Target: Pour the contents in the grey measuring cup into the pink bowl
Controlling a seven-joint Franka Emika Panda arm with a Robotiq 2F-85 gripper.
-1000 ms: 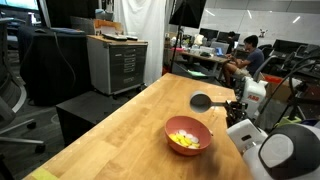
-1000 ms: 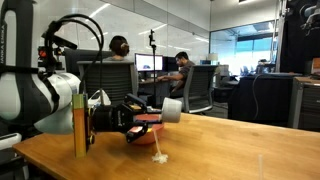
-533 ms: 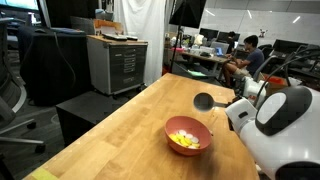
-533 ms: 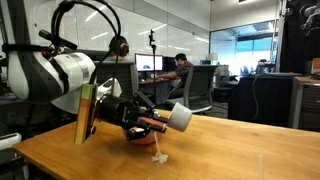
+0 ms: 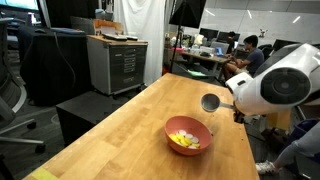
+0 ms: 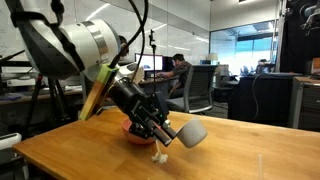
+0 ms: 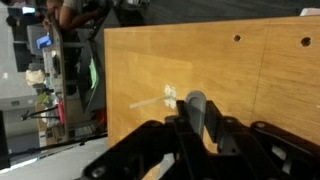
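The robot's gripper will next turn the grey measuring cup (image 5: 210,102) upright and lower it onto the bare tabletop beside the pink bowl, because the cup hangs tipped above the tabletop.
The pink bowl (image 5: 188,135) sits on the wooden table (image 5: 120,140) with small yellow pieces, the contents (image 5: 184,140), inside it. In an exterior view only a strip of the bowl (image 6: 135,133) shows behind the arm. My gripper (image 5: 227,105) is shut on the handle of the grey measuring cup (image 5: 210,102), which hangs in the air beyond the bowl. In an exterior view the cup (image 6: 191,133) is tipped on its side above the tabletop, held by my gripper (image 6: 166,129). The wrist view shows the cup (image 7: 196,110) edge-on between my gripper (image 7: 195,130) fingers.
A small white object (image 6: 158,156) lies on the table near the cup, also seen in the wrist view (image 7: 168,94). A grey cabinet (image 5: 116,62) stands past the table's far side. People sit at desks (image 5: 240,55) in the background. Two holes (image 7: 237,39) mark the tabletop.
The arm has swung sideways, carrying the cup away from the bowl and lower toward the table. The bowl and its yellow pieces stayed put.
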